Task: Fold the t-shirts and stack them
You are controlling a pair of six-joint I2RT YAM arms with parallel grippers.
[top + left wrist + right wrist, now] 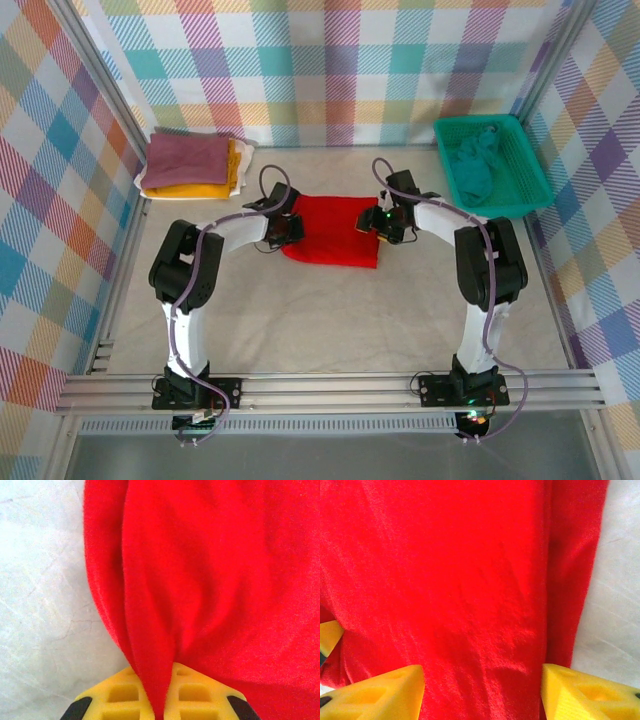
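Note:
My left gripper is to bring the fold up and outward over the mauve t-shirt atop the stack (187, 160) next and let go of it, because the red t-shirt (335, 232) is folded.
A bright red t-shirt (335, 232) lies folded into a rectangle on the marble-patterned table, midway between the two arms. My left gripper (290, 228) is at its left edge, and its yellow fingers (120, 695) are shut on a pinched fold of the red t-shirt (210, 580). At the shirt's right edge my right gripper (385, 225) is low over the red t-shirt (460, 580). Its yellow fingers (380, 692) stand part open, with flat cloth between them.
Folded t-shirts are stacked (190, 165) at the back left: mauve on top, mustard yellow under it, white at the bottom. A teal mesh basket (535, 175) at the back right holds a crumpled teal t-shirt (476, 160). Checked walls close in three sides.

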